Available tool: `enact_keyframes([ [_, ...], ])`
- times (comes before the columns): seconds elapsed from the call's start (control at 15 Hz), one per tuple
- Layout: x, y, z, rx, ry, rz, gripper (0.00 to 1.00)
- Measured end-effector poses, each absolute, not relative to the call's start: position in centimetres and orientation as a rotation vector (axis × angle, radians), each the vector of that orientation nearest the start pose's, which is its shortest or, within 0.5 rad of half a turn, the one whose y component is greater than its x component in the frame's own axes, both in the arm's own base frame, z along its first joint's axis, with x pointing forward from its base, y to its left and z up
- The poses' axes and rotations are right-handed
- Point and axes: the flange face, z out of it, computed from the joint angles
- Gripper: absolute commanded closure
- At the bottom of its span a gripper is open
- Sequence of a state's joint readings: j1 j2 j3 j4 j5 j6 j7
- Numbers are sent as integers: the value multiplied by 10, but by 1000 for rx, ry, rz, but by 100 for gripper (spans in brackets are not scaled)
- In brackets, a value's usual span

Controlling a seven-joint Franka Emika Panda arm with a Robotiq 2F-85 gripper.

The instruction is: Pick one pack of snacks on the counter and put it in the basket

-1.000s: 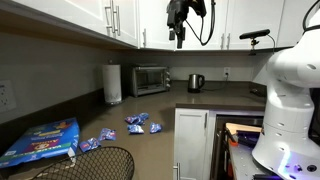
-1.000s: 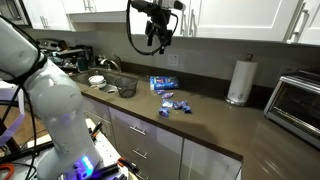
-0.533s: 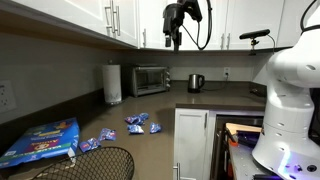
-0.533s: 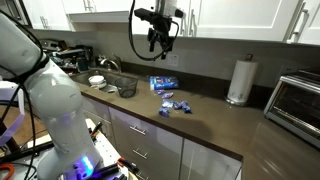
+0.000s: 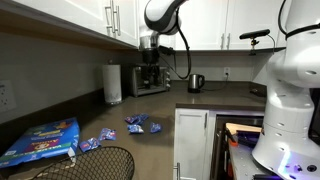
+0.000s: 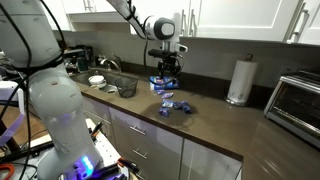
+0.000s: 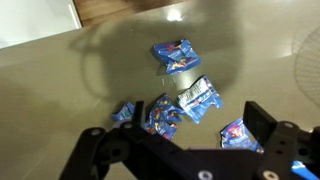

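I will lower my open gripper to the counter, onto the blue snack pack beside the whitish one, seen between my fingers in the wrist view.
Several small blue snack packs (image 7: pixel 197 100) lie scattered on the dark counter (image 7: pixel 60 90); they also show in both exterior views (image 5: pixel 136 123) (image 6: pixel 176 106). My gripper (image 7: pixel 180 140) is open and empty, hanging well above the packs. In both exterior views the gripper (image 5: pixel 150 72) (image 6: pixel 166 76) is well above the counter (image 5: pixel 150 150) (image 6: pixel 215 125). The round black wire-mesh basket (image 5: pixel 95 163) (image 6: pixel 125 88) stands on the counter away from the packs.
A large flat blue box (image 5: pixel 42 141) (image 6: pixel 163 83) lies beside the packs. A paper towel roll (image 5: pixel 112 83) (image 6: pixel 238 80), a toaster oven (image 5: pixel 150 79) (image 6: pixel 297 100) and a kettle (image 5: pixel 196 82) stand at the back. White upper cabinets (image 5: pixel 70 18) hang above.
The gripper has come down from up by the upper cabinets to a spot above the snack packs. The packs and basket have not moved.
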State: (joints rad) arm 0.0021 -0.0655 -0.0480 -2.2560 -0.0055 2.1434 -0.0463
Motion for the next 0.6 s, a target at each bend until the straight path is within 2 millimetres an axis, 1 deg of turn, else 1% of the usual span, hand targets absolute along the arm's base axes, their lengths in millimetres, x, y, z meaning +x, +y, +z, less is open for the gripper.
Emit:
enact_keyframes([
  [0.13,520,-22,356,-3147,-18,71,0],
  [0.27,532,-22,333,-3150,-17,31,0],
  [0.4,541,-23,313,-3149,-9,-25,0],
  [0.53,545,-24,294,-3143,-4,-11,0],
  [0.6,547,-24,290,-3143,-3,-1,0],
])
